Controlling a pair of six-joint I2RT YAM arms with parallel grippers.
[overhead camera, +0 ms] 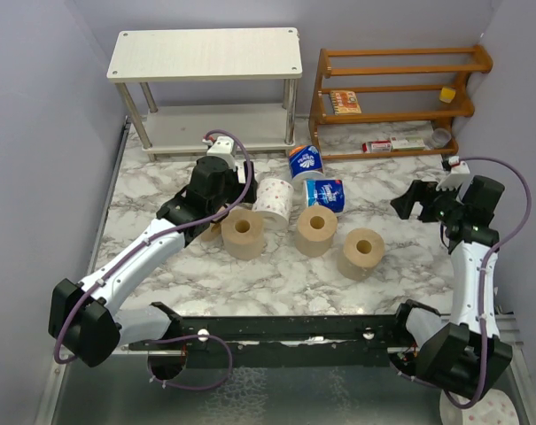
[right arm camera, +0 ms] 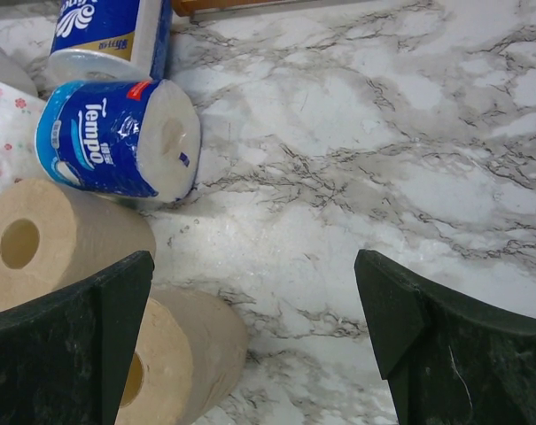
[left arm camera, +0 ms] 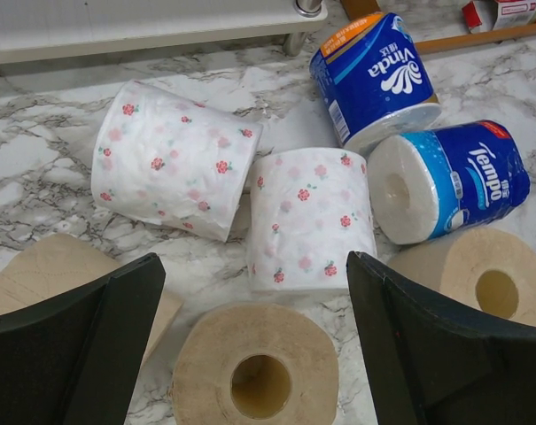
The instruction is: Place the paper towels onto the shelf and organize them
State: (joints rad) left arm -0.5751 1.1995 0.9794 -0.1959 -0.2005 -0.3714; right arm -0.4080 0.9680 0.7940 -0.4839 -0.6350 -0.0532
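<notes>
I should move my right gripper to the left in the top view, turning and lowering it onto the tan roll's rim by the Tempo (right arm camera: 62, 209), since the tan roll's top is uncovered.
The white two-tier shelf (overhead camera: 205, 53) stands at the back left with both boards bare; its lower board shows in the left wrist view (left arm camera: 117, 22). Several paper towel rolls cluster mid-table: tan ones (overhead camera: 243, 233) (overhead camera: 316, 230) (overhead camera: 361, 253), two pink-dotted white ones (overhead camera: 274, 199), and blue-wrapped Vinda (overhead camera: 306, 162) and Tempo (overhead camera: 326, 195) rolls. My left gripper (left arm camera: 254, 345) is open above an upright tan roll (left arm camera: 259, 372), which sits between its fingers. Two pink-dotted rolls (left arm camera: 174, 159) (left arm camera: 310, 217) lie just beyond. My right gripper (right arm camera: 254, 336) is open and empty over bare marble, right of a tan roll (right arm camera: 183, 354).
An orange-brown slatted rack (overhead camera: 396, 88) with small items stands at the back right. Grey walls close in the left, back and right sides. Another tan roll (left arm camera: 46, 274) lies under my left finger. A dotted roll (overhead camera: 480, 412) sits off the table at the front right.
</notes>
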